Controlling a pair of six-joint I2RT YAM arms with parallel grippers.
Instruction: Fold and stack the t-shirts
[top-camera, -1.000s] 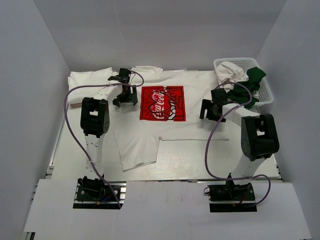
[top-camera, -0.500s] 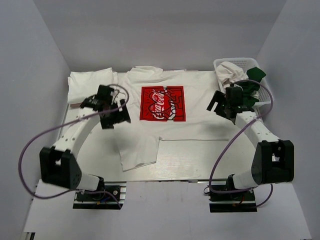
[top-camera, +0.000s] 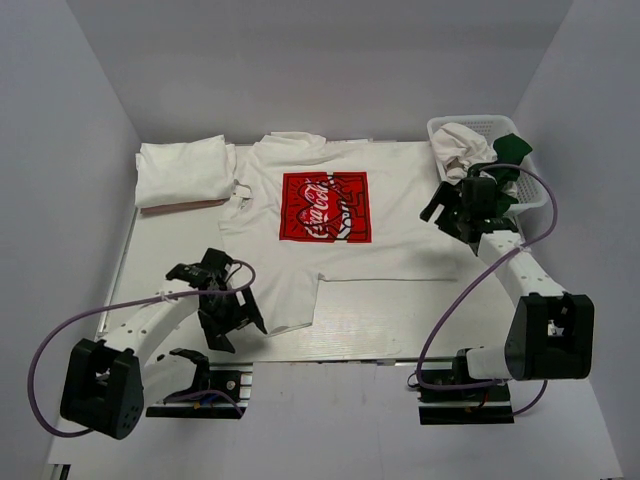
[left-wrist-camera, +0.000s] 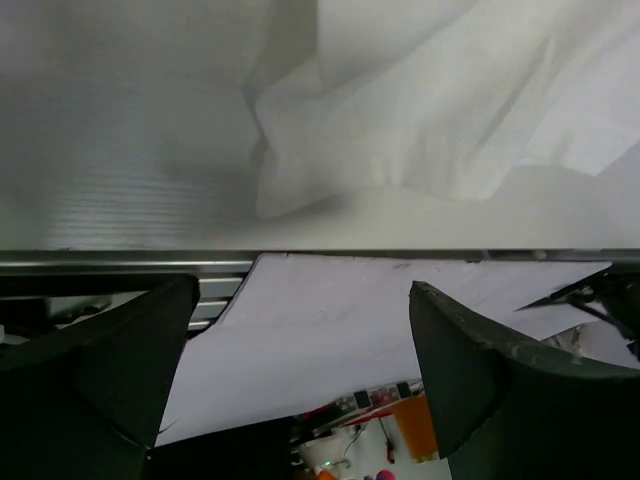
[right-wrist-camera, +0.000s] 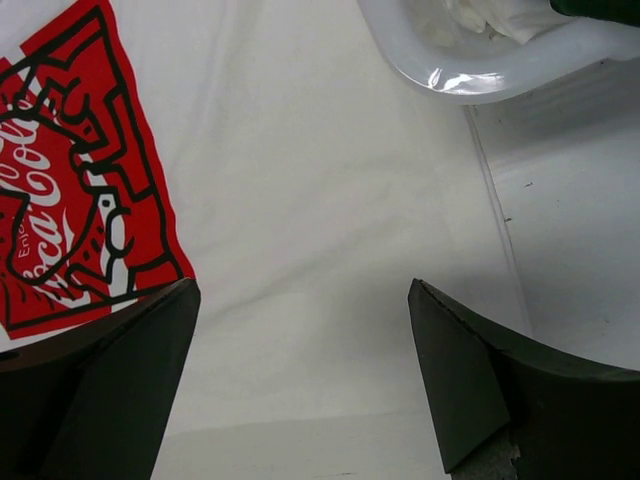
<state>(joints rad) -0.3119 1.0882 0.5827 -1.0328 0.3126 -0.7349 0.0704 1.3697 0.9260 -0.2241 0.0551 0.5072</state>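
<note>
The left gripper moves down onto the corner (top-camera: 269, 334) (left-wrist-camera: 272, 201) of the shirt's near sleeve next. Its open fingers still hover high, and the corner lies below by the table's front edge.
A white t-shirt with a red Coca-Cola print (top-camera: 324, 207) lies spread flat mid-table. The corner of its near sleeve lies near the front edge. My left gripper (top-camera: 232, 322) is open and empty just left of that corner. In the left wrist view (left-wrist-camera: 300, 380) it hovers over the table's front edge, with the sleeve (left-wrist-camera: 400, 130) beyond it. My right gripper (top-camera: 445, 215) is open and empty above the shirt's right side, with white cloth (right-wrist-camera: 320, 230) under it and the print (right-wrist-camera: 80, 180) to the left. A folded white t-shirt (top-camera: 183, 172) lies back left.
A white lattice basket (top-camera: 530, 185) stands at the back right, holding a crumpled white t-shirt (top-camera: 455, 140) and a dark green one (top-camera: 512, 150). Its rim (right-wrist-camera: 480, 75) is close to my right gripper. The metal front table edge (left-wrist-camera: 120, 262) runs under my left gripper.
My left arm has swung from the shirt's back left shoulder down to the corner of its near sleeve at the front edge. My right arm rose above the shirt's right side by the basket.
</note>
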